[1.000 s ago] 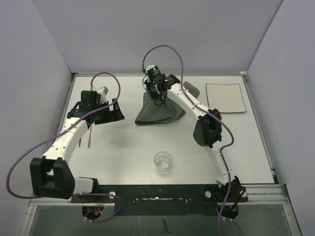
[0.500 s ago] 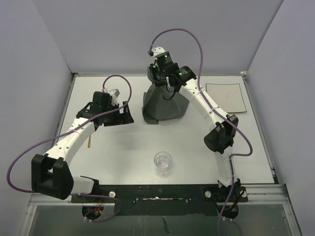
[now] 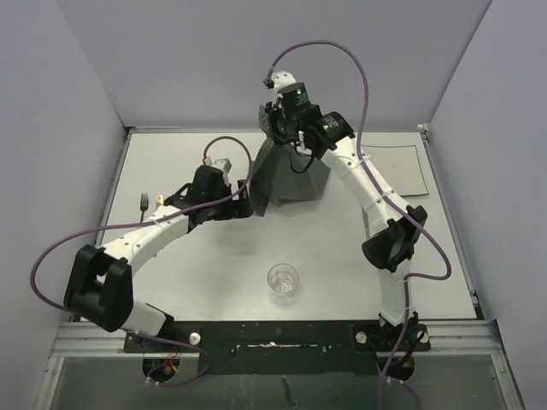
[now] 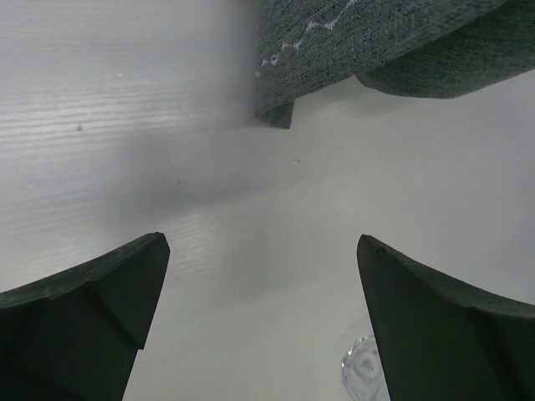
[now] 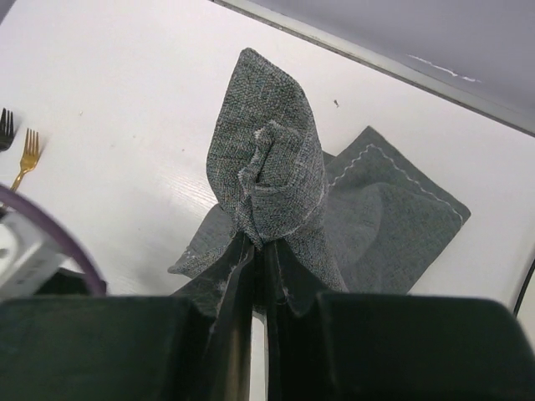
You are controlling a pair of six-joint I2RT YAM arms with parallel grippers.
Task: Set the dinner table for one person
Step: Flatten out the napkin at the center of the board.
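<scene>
The robot needs to lower its left gripper and move it outward and to the right in the top view onto the napkin's lower corner (image 3: 259,207) (image 4: 276,109), which is ahead of the gripper on that side.
My right gripper (image 3: 283,140) is shut on a bunched fold of the dark grey stitched placemat (image 3: 286,178) and holds it up over the back middle of the dinner table (image 3: 197,273). The cloth hangs in a cone, its lower part resting on the table. In the right wrist view the placemat (image 5: 276,167) is pinched between the shut jaws of the right gripper (image 5: 264,244). My left gripper (image 3: 246,203) stands open just left of the cloth's lower corner. In the left wrist view the left gripper (image 4: 261,244) holds nothing, with the placemat (image 4: 376,42) ahead of it.
A clear glass (image 3: 283,282) stands at the front middle, also in the left wrist view as the glass (image 4: 361,380). A white square plate (image 3: 416,169) lies back right, partly behind the right arm. A dark fork (image 3: 144,202) and a gold fork (image 5: 27,150) lie at the left.
The right gripper has lifted the placemat higher and carried it toward the back. The left arm has swung right to the cloth's corner, uncovering the forks, and its jaws have opened a little wider.
</scene>
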